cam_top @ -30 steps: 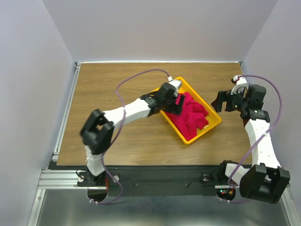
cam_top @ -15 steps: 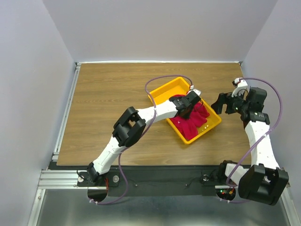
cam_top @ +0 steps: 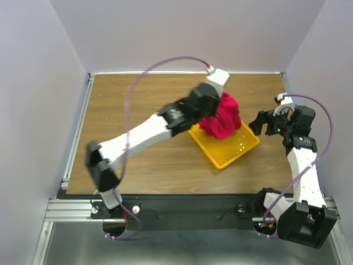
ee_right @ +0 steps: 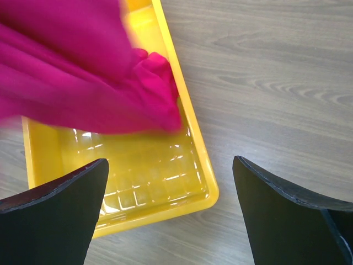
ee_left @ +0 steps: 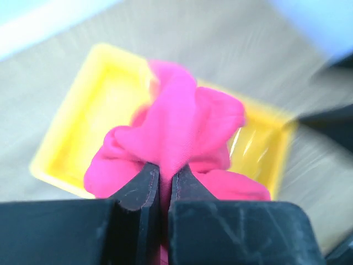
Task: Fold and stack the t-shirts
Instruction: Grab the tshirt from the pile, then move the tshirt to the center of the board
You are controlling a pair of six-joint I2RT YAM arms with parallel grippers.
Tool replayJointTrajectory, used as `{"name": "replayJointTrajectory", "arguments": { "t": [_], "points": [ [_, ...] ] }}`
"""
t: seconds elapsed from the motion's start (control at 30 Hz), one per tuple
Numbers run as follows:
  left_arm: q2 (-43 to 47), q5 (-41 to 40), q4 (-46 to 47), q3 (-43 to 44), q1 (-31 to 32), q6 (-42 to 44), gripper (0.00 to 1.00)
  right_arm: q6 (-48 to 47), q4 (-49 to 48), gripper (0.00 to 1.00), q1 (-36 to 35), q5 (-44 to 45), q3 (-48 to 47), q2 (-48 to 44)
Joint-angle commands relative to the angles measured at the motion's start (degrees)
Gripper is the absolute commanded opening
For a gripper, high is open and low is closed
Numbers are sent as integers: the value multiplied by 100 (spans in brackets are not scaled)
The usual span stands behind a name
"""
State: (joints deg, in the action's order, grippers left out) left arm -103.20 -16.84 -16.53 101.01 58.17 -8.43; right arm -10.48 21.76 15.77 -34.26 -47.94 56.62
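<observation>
The wood beside the tray is bare, so my left gripper should go up, then back and down, to the left in the top view, to let go.
A crimson-red t-shirt (cam_top: 222, 117) hangs bunched above the yellow tray (cam_top: 237, 149), lifted clear of most of its floor. My left gripper (cam_top: 214, 108) is shut on a fold of the t-shirt (ee_left: 182, 118); the wrist view shows cloth pinched between the two black fingers (ee_left: 140, 187). The shirt's lower end (ee_right: 83, 83) still dangles over the tray's far part (ee_right: 149, 182). My right gripper (cam_top: 259, 122) stands open just right of the tray, its fingers (ee_right: 287, 210) wide apart over the tray's corner and the wood, holding nothing.
The tray sits on a wooden table (cam_top: 132, 99), right of centre. White walls close in the table at the back and both sides. A metal rail (cam_top: 77, 132) runs along the left edge.
The left gripper closed on the t-shirt inside the tray and has raised it up and toward the back. The tray floor now shows bare. The right arm barely moved.
</observation>
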Motion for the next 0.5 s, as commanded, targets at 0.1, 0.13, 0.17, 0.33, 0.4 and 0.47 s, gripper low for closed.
{"name": "replayJointTrajectory", "arguments": {
  "t": [0.1, 0.13, 0.17, 0.33, 0.4, 0.47],
  "points": [
    [2531, -522, 889, -792, 10, 306, 0, 2, -312, 100, 67, 77, 241, -213],
    [2863, -557, 845, -837, 10, 306, 0, -7, -330, 100, 67, 77, 268, -222],
    [3023, -575, 810, -864, 10, 289, 0, -7, -356, 100, 75, 86, 303, -239],
    [3797, -610, 731, -908, 10, 332, 0, 2, -409, 100, 93, 86, 373, -178],
    [3990, -636, 687, -855, 1, 359, 0, -7, -427, 100, 102, 78, 382, -151],
    [4070, -636, 643, -837, 10, 394, 0, -7, -444, 100, 110, 86, 382, -116]
  ]
}}
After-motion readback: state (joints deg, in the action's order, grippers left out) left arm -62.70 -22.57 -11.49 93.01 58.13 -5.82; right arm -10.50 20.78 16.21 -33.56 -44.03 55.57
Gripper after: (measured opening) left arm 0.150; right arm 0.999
